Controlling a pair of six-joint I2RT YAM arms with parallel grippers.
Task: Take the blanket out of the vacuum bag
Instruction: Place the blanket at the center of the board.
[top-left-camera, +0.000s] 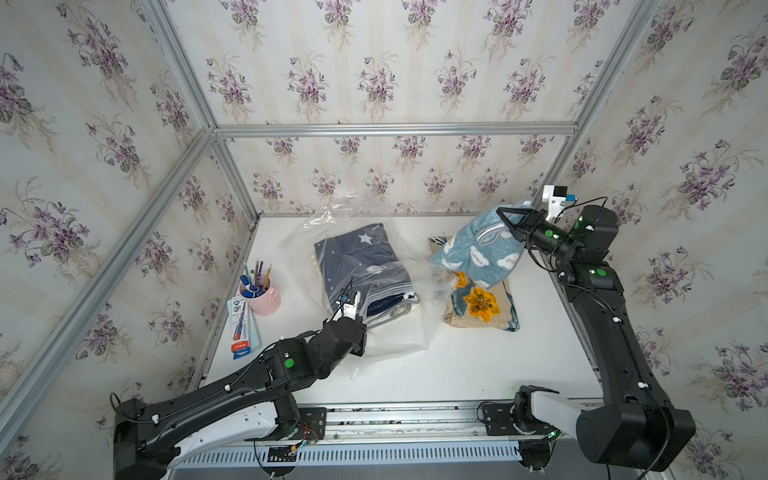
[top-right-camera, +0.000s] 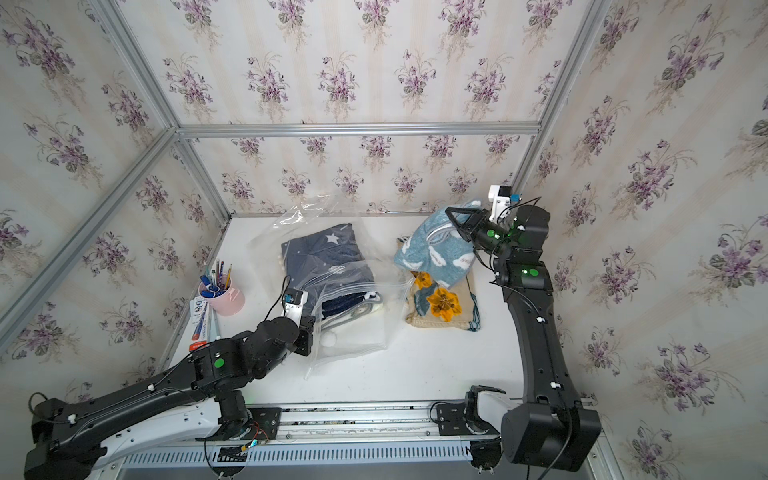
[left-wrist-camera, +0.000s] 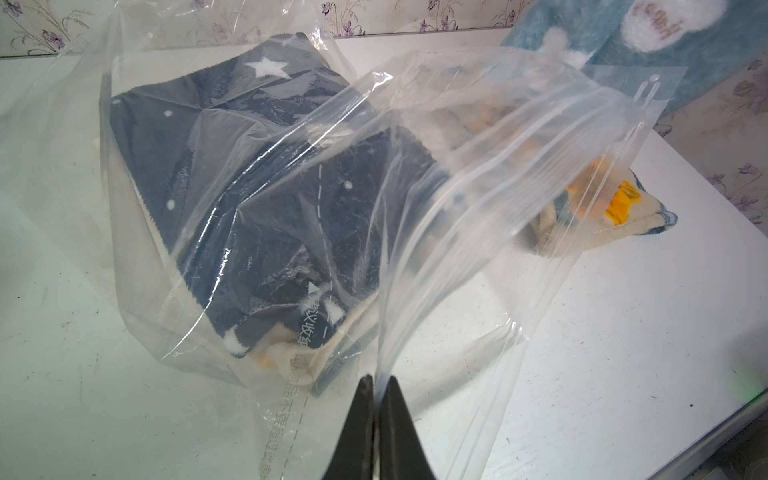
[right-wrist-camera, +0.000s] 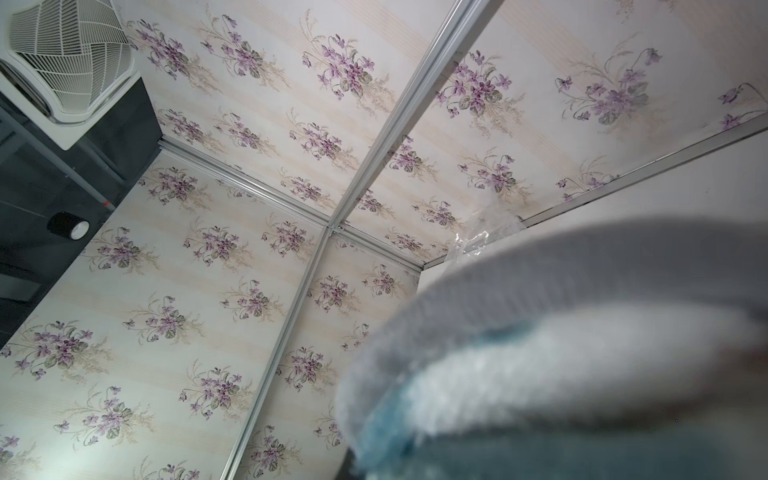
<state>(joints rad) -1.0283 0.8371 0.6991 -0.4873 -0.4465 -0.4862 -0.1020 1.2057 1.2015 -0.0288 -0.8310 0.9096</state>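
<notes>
I need to move my right gripper down and back to release the light blue blanket on the cream blanket (top-left-camera: 483, 305), which is below the gripper, outside the bag (top-left-camera: 399, 332).
The clear vacuum bag (top-left-camera: 399, 332) (top-right-camera: 357, 332) (left-wrist-camera: 498, 166) lies mid-table with a folded navy star-print blanket (top-left-camera: 357, 257) (top-right-camera: 328, 257) (left-wrist-camera: 232, 166) inside it. My left gripper (left-wrist-camera: 378, 380) (top-left-camera: 365, 328) is shut on the bag's plastic by the zip-seal edge and holds that edge up. The bag's printed lettering (top-right-camera: 329, 340) shows near that gripper. At the back right, my right gripper (top-left-camera: 505, 220) (top-right-camera: 453, 218) is shut on a light blue cloud-print blanket (top-left-camera: 478, 249) (top-right-camera: 440, 253) (right-wrist-camera: 540, 353), which hangs outside the bag. Its jaws are hidden in the right wrist view.
A cream blanket with orange flowers (top-left-camera: 482, 303) (top-right-camera: 444, 303) (left-wrist-camera: 623, 208) lies under the hanging blue one. A pink cup of pens (top-left-camera: 262, 297) (top-right-camera: 226, 297) and a long flat box (top-left-camera: 241, 328) sit at the left edge. Papered walls close in three sides.
</notes>
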